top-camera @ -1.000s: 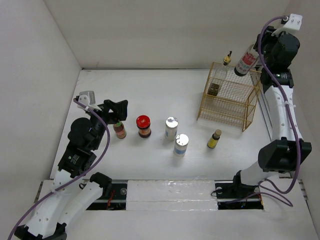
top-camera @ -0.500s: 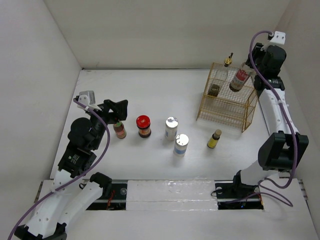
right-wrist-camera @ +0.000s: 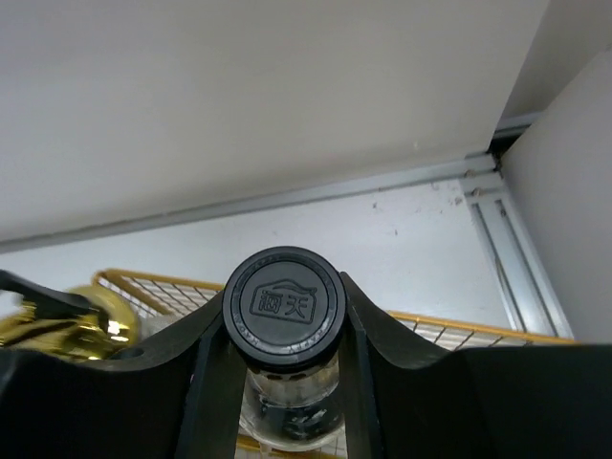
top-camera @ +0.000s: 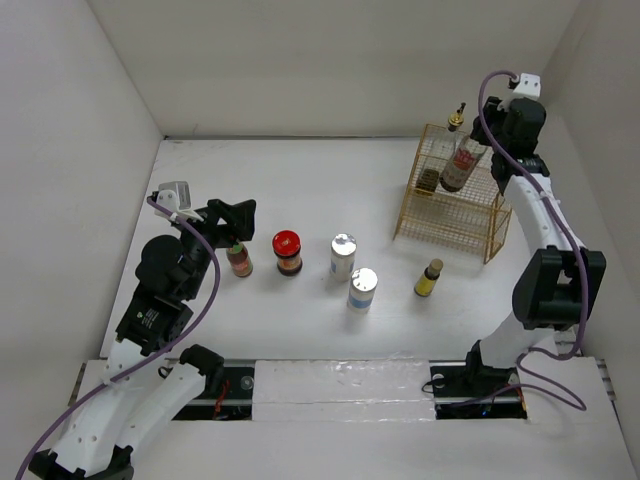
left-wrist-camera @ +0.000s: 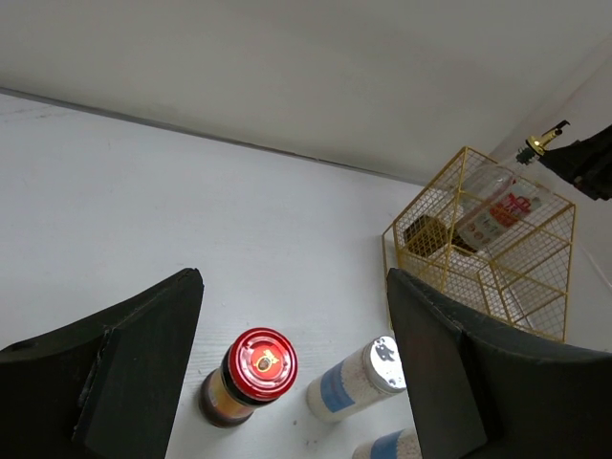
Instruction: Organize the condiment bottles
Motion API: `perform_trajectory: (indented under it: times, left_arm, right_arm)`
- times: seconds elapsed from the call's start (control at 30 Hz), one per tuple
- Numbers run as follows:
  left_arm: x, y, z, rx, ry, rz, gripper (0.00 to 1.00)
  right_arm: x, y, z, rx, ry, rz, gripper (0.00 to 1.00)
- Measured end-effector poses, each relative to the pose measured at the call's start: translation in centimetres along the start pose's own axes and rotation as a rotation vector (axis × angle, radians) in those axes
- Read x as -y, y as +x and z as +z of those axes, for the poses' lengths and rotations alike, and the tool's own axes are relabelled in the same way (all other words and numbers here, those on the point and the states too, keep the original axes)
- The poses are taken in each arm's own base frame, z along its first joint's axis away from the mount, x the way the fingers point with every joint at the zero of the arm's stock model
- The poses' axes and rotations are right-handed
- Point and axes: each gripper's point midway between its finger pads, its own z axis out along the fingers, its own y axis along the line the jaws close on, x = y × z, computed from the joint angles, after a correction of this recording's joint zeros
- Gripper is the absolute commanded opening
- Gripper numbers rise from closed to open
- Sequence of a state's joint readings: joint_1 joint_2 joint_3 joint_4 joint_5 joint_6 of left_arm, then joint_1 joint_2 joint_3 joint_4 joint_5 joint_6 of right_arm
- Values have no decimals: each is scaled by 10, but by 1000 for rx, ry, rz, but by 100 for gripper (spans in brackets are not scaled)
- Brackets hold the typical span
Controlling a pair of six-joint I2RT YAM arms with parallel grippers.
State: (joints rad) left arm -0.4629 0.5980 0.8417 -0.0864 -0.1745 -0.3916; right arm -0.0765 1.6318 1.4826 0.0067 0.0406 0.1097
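Note:
My right gripper eases down with the black-capped sauce bottle (top-camera: 459, 168) in its grip and opens next, as that bottle leans inside the basket, its cap away from the gold-spouted bottle.
My right gripper (top-camera: 487, 152) is shut on the black-capped sauce bottle (top-camera: 459, 168), which has a red and white label and hangs tilted inside the gold wire basket (top-camera: 470, 225). The right wrist view shows its black cap (right-wrist-camera: 284, 304) clamped between my fingers (right-wrist-camera: 378, 359). The gold-spouted bottle (top-camera: 457, 118) stands in the basket's back left corner. My left gripper (top-camera: 236, 220) is open and empty above the small red-labelled bottle (top-camera: 239, 260). On the table in a loose row stand the red-lidded jar (top-camera: 287, 252), two silver-topped cylinders (top-camera: 343, 256) (top-camera: 362, 290) and the small yellow bottle (top-camera: 430, 278).
White walls close the table on the left, back and right. The basket sits at the back right, close to the right wall. The left wrist view shows the jar (left-wrist-camera: 258, 368), a cylinder (left-wrist-camera: 359, 378) and the basket (left-wrist-camera: 497, 287) ahead.
My right gripper has moved left and down with the black-capped bottle, from above the basket's right edge to inside it. The left arm has not moved.

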Motion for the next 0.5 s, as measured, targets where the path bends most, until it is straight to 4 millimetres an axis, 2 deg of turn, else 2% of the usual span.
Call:
perform_trajectory:
  times: [0.13, 0.23, 0.27, 0.33, 0.37, 0.5]
  left_arm:
    - [1, 1, 0, -3, 6, 0, 74]
    - [1, 1, 0, -4, 8, 0, 74]
    - [1, 1, 0, -4, 8, 0, 74]
    - [1, 1, 0, -4, 9, 0, 74]
    - [2, 1, 0, -4, 9, 0, 74]
    - [2, 1, 0, -4, 9, -3, 74]
  right_arm:
    - [0, 33, 10, -69, 4, 2, 15]
    - [2, 49, 16, -104, 10, 3, 22]
    - [3, 55, 17, -115, 12, 4, 33]
    - [1, 55, 18, -108, 9, 5, 46]
    - [1, 55, 18, -108, 12, 9, 56]
    - [-4, 44, 18, -68, 4, 18, 74]
